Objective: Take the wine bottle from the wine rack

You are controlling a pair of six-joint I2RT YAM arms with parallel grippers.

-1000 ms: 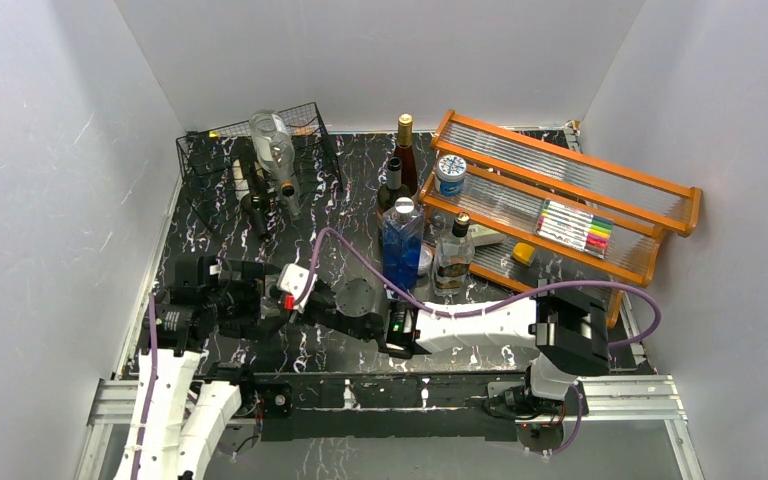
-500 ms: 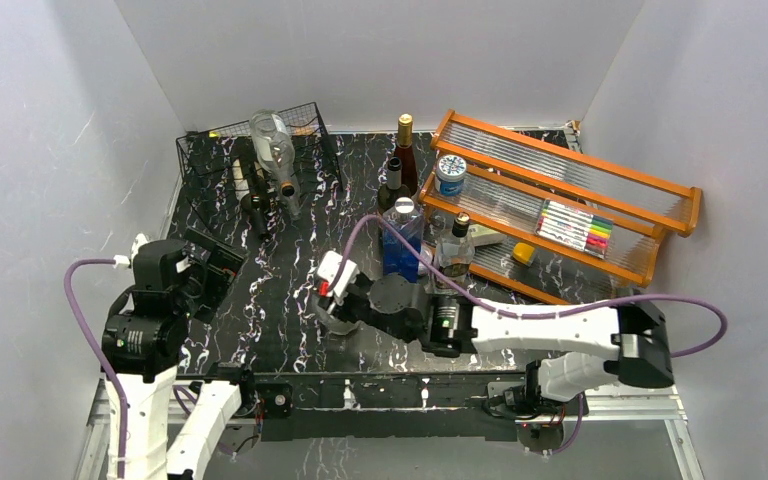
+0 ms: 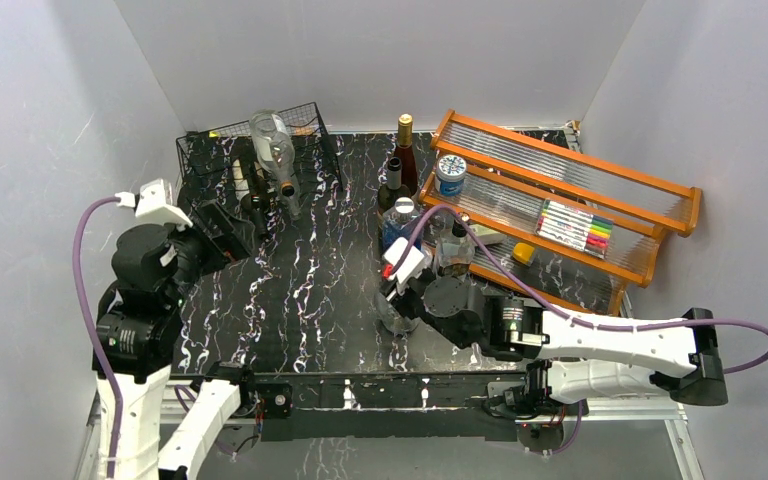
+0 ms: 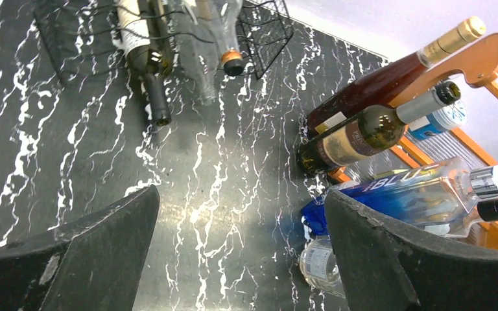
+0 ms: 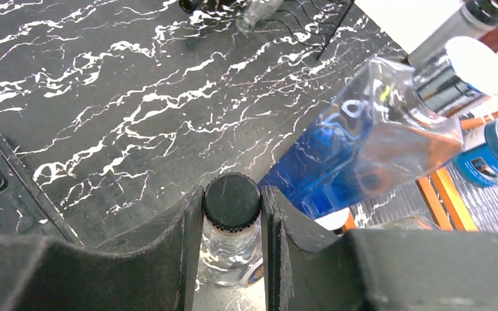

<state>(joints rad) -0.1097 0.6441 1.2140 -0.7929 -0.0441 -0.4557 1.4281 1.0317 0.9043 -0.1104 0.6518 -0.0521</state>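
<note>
The neck of the upright clear bottle moves to the right in the top view with my right gripper next, and the bottle is released on bare tabletop by the small clear bottle.
The black wire wine rack stands at the back left. A dark wine bottle lies in it with its neck poking out the front, and a clear bottle lies beside that. My right gripper is shut on the neck of a clear bottle with a black cap, upright at the front centre. My left gripper is wide open with nothing in it, at the left, in front of the rack.
A blue bottle stands just behind the right gripper. Behind it are two dark bottles, and to its right a small clear one. The orange tiered shelf holds markers and a jar.
My right arm carried the clear bottle from the front left, by the left gripper, rightward to the front centre. My left arm pulled back and swung up to the left, still open.
</note>
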